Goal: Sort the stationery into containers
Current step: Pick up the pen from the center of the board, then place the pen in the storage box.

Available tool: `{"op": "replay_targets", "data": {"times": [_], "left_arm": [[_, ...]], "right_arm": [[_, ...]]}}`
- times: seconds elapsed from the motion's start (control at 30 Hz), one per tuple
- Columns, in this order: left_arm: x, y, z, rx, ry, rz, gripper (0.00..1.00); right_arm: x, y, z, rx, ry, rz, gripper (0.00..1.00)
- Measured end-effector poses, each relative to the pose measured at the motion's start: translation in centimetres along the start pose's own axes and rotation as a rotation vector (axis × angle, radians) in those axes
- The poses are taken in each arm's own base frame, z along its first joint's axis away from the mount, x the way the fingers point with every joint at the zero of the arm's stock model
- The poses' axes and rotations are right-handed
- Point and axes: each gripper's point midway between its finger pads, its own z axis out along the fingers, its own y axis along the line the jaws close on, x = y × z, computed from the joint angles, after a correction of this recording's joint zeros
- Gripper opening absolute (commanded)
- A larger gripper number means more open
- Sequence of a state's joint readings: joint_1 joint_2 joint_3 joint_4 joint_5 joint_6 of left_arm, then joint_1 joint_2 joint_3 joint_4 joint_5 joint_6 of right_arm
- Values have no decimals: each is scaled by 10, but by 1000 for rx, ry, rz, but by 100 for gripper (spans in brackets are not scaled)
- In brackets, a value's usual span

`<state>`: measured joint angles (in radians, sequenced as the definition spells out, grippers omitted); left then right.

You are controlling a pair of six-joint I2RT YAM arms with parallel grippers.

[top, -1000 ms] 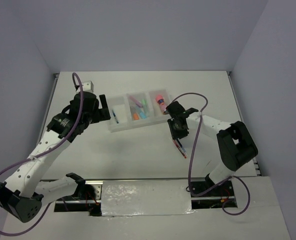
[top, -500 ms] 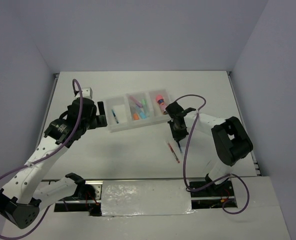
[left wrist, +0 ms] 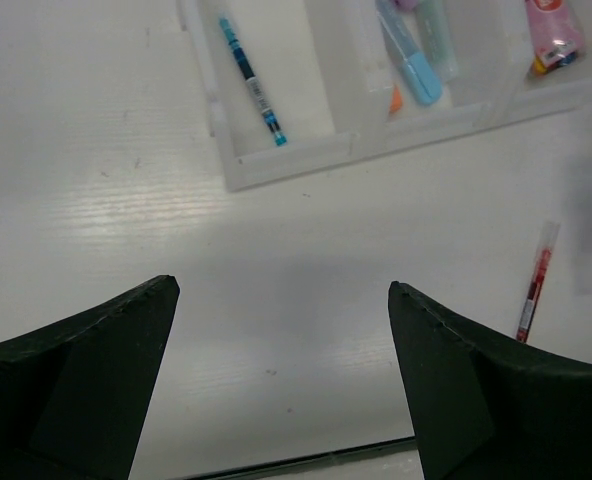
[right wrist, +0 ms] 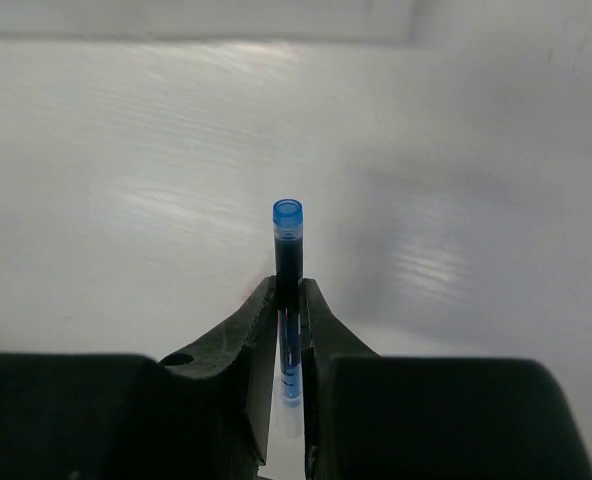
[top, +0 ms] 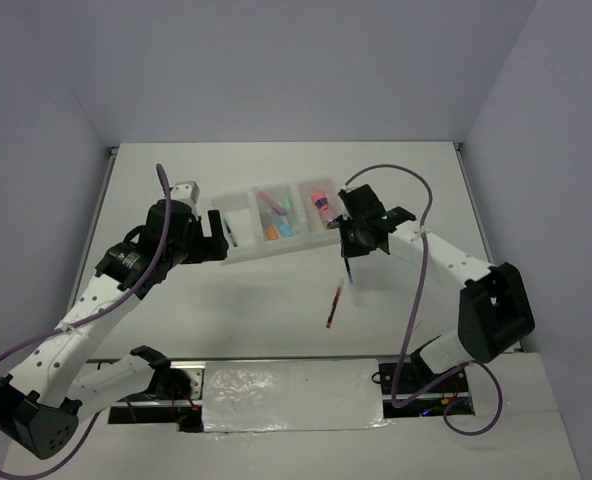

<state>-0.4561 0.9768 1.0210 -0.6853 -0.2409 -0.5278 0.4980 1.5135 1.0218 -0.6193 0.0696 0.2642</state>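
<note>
I will move my right gripper outward across the tray and let go of the dark blue pen, because the blue pen's compartment [top: 241, 219] is to the gripper's left in the top view.
My right gripper [top: 350, 252] is shut on a thin dark blue pen [right wrist: 288, 250], which sticks out past the fingertips [right wrist: 261, 300] above the white table. It hangs just right of the white three-compartment tray [top: 276, 246]. A red pen [top: 333, 306] lies on the table below it and also shows in the left wrist view as the red pen [left wrist: 534, 285]. My left gripper [top: 219, 236] stands open and empty at the tray's left end. The tray [left wrist: 286, 160] holds a blue pen [left wrist: 251, 85] on the left, markers [left wrist: 411, 65] in the middle and a pink-orange cylinder [left wrist: 554, 25] on the right.
The table's near edge [left wrist: 306, 460] runs well in front of my left gripper's fingers [left wrist: 126, 350]. Purple cables loop over both arms [top: 386, 178]. Grey walls close in the table at the back and sides.
The right gripper closed on the dark blue pen and lifted it up toward the tray. The red pen was nudged and now lies more upright. The left gripper moved right toward the tray.
</note>
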Motion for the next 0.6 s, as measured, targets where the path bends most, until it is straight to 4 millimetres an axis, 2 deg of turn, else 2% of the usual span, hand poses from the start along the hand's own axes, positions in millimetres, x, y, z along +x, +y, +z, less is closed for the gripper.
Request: {"op": "replay_targets", "data": {"times": [0.1,0.17,0.23,0.33,0.47,0.6], "left_arm": [[5,-14,5,81,13,-7,99],[9,-24,6,136,27,-9,99],[10,-31,4,174,34,-9,99],[6,-31,0,173,26,-8,99],[-13,-10,-11,50,-30,-3,99],[-35,22,-27,-126,-118,19,99]], "right_arm": [[-35,26,-31,-132,-143,-1,0],[-51,49,-53,-244,-221,-16,0],[-61,69,-68,-323,-262,-40,0],[-82,103,-83,-420,-313,-70,1],[-115,141,-90,-503,-371,-76,3],[-155,172,-80,-539,-413,-89,2]]}}
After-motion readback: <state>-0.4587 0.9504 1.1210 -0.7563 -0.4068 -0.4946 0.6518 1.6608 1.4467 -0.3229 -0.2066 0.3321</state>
